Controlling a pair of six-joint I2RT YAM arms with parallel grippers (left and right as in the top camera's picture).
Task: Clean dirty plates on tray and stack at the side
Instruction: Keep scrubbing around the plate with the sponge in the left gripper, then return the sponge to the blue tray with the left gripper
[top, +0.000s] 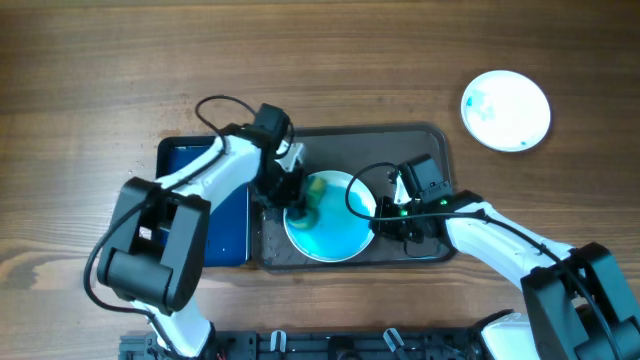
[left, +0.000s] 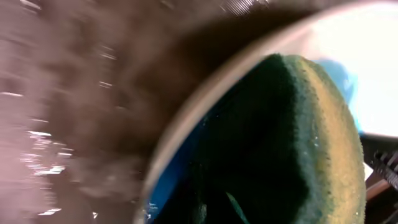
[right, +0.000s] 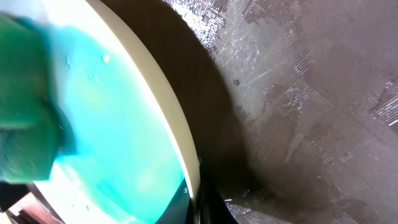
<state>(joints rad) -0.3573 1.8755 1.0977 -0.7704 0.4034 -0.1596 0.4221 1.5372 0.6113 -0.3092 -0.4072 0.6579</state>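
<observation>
Next I should wipe the blue smear, then lift the sponge over the deep-blue tray and release, as it lies left of my left gripper in the overhead view.
A plate (top: 335, 222) smeared blue-turquoise lies in the dark tray (top: 430, 140). My left gripper (top: 298, 208) is shut on a green and yellow sponge (left: 311, 143) and presses it on the plate's left part. My right gripper (top: 378, 218) is shut on the plate's right rim (right: 186, 155); the sponge also shows at the left of the right wrist view (right: 25, 106). A second plate (top: 506, 109), white with faint blue marks, lies on the table at the far right. A third plate is not in view.
A smaller deep-blue tray (top: 200, 165) lies left of the dark tray, partly under my left arm. The table (top: 100, 80) is brown wood. The arm bases stand along the front edge.
</observation>
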